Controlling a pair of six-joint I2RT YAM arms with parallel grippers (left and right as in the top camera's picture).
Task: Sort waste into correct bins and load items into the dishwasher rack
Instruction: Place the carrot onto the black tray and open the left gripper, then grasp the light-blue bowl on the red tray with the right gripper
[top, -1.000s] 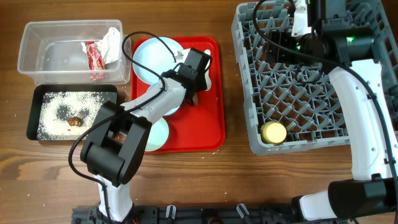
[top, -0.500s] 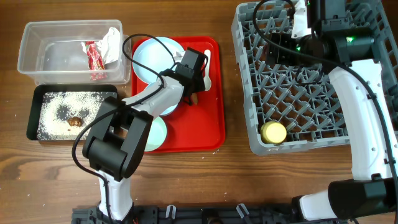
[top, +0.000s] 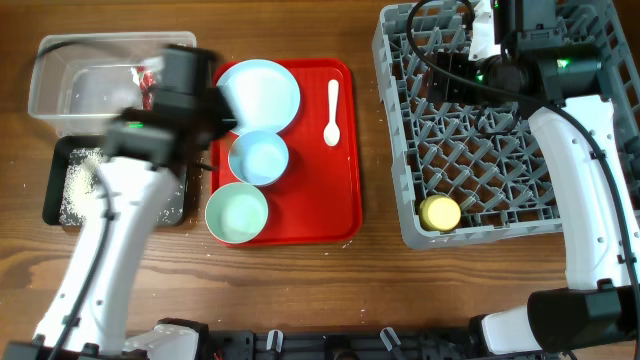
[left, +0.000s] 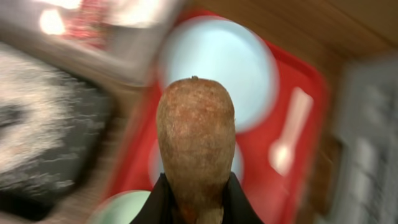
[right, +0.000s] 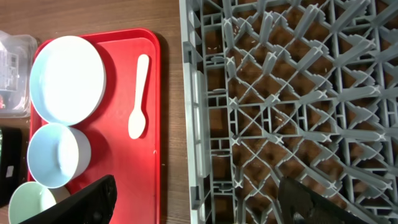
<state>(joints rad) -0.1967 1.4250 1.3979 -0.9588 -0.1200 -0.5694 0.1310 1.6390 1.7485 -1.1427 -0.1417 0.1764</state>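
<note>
I should next swing the carrot piece in my left gripper away from the red tray, back and down over the black tray (left: 45, 129), because it is food waste like the rice.
My left gripper (left: 196, 199) is shut on the orange-brown carrot piece (left: 196, 143). In the overhead view it is a blur (top: 205, 120) over the right ends of the clear tub (top: 70, 90) and black tray (top: 60, 190). The tub holds the red wrapper (top: 148, 85); the black tray holds rice (top: 75, 185). The plate (top: 258, 95), light blue bowl (top: 258, 158), green bowl (top: 237, 213) and spoon (top: 332, 112) lie on the red tray (top: 330, 190). The yellow cup (top: 440, 213) sits in the grey rack (top: 395, 130). My right gripper (right: 199, 205) is open and empty over the rack's left edge.
The red tray lies between the bins and the rack. A strip of bare wood (top: 368, 150) separates tray and rack. My right arm (top: 590, 200) runs along the rack's right side. The tissue and brown lump are hidden under the blurred left arm.
My left arm has swung fast from the middle of the red tray to the left, carrying the carrot piece, and now blurs over the bins. The right arm has not moved.
</note>
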